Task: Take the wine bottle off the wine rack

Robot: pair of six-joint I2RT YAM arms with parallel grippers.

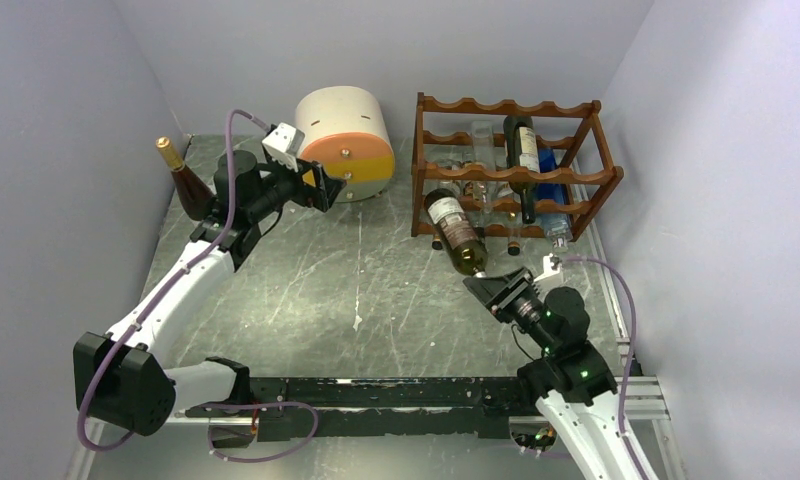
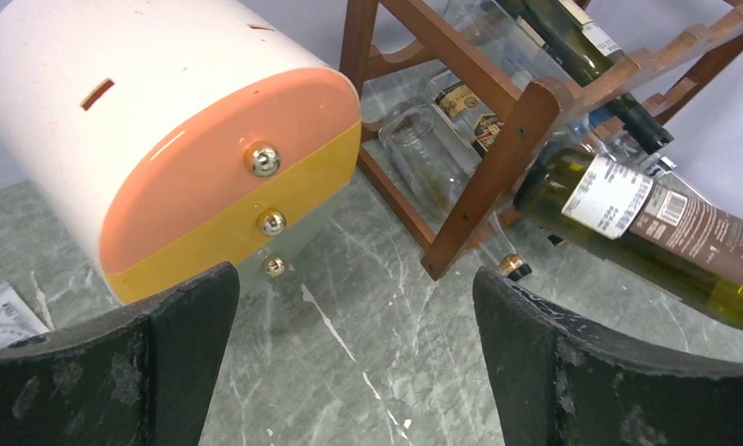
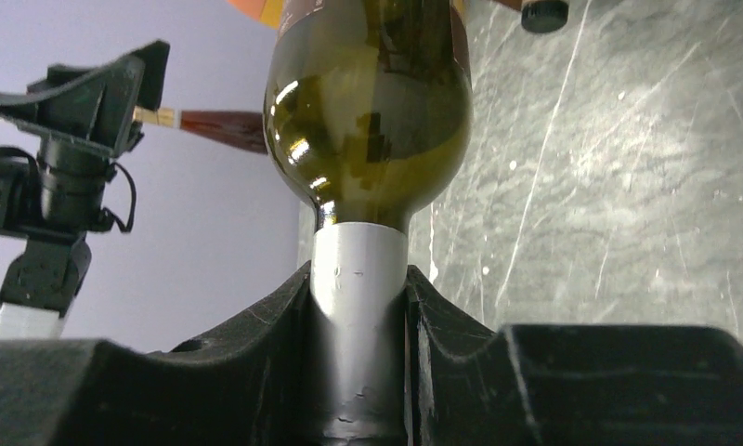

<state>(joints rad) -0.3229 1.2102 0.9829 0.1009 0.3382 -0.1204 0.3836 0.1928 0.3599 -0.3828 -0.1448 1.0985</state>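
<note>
The robot's right gripper should next swing the bottle to the gripper's left in the top view, over bare table clear of the rack, and let go of it there.
The wine bottle is olive green with a white and brown label. It is held tilted in the air, its base just in front of the left end of the dark wooden wine rack and its neck pointing toward the arms. My right gripper is shut on the grey-capped neck; in the right wrist view the fingers press against both sides of it below the bottle's shoulder. My left gripper hangs open and holds nothing, in front of the drawer unit. From the left wrist, the bottle shows beside a rack post.
A cream-and-orange drawer unit stands left of the rack. A brown bottle stands upright at the back left wall. The rack also holds a dark bottle, a blue one and clear ones. Walls close in on both sides.
</note>
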